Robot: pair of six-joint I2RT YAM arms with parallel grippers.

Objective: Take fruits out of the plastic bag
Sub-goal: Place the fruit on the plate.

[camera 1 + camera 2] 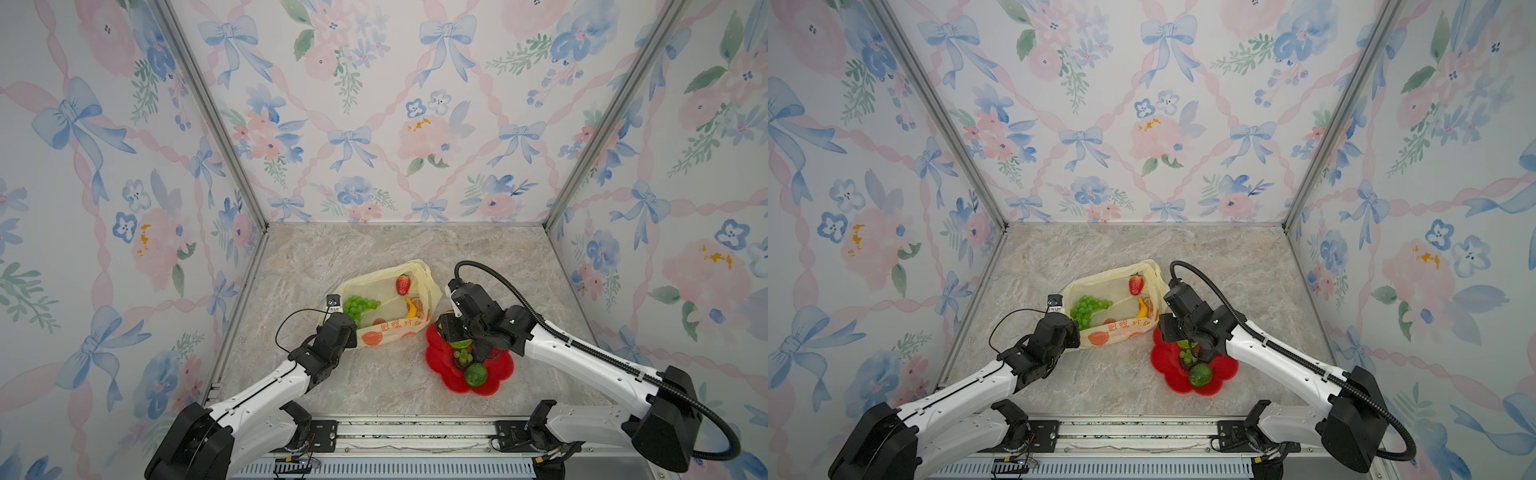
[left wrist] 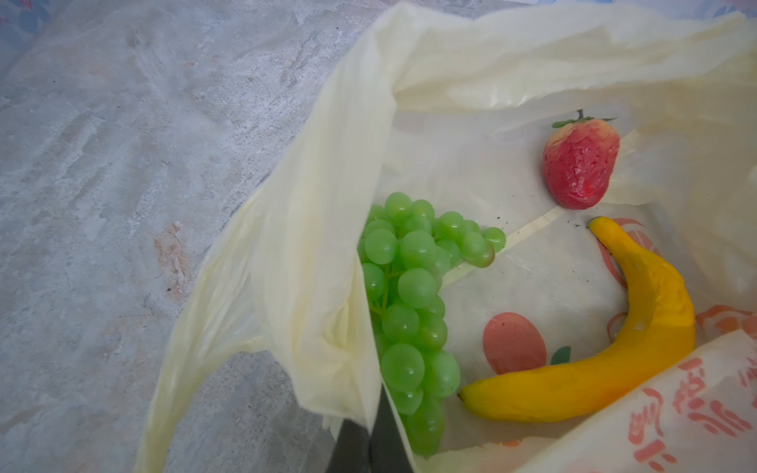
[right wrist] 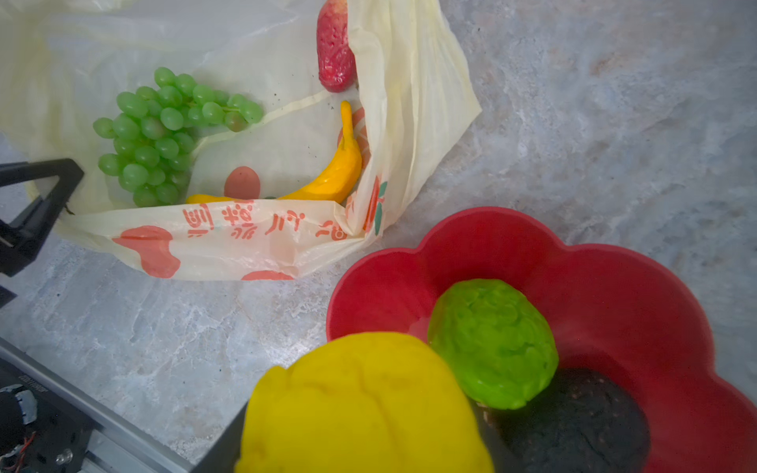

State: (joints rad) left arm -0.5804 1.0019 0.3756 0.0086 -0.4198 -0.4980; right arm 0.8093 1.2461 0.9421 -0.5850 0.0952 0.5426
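Note:
My right gripper moves down next to release the bumpy yellow citrus onto the plate's bare side [image 1: 441, 359], the free room below beside the bumpy green citrus.
The pale yellow plastic bag [image 1: 388, 332] lies open on the marble table. Inside it are a green grape bunch [image 2: 409, 295], a red strawberry [image 2: 579, 164] and a yellow banana [image 2: 606, 360]. My left gripper [image 2: 370, 442] is shut on the bag's near-left rim and holds the mouth open. Above the left edge of the red flower-shaped plate [image 3: 614, 295], my right gripper [image 1: 455, 332] is shut on a bumpy yellow citrus [image 3: 364, 405]. On the plate lie a bumpy green citrus [image 3: 491, 344], a dark avocado [image 3: 573, 422], a small grape bunch [image 1: 462, 355] and a green lime [image 1: 476, 374].
The plate sits right of the bag, almost touching its corner. Floral walls with metal posts close in the table on three sides. A metal rail [image 1: 415, 432] runs along the front edge under both arm bases.

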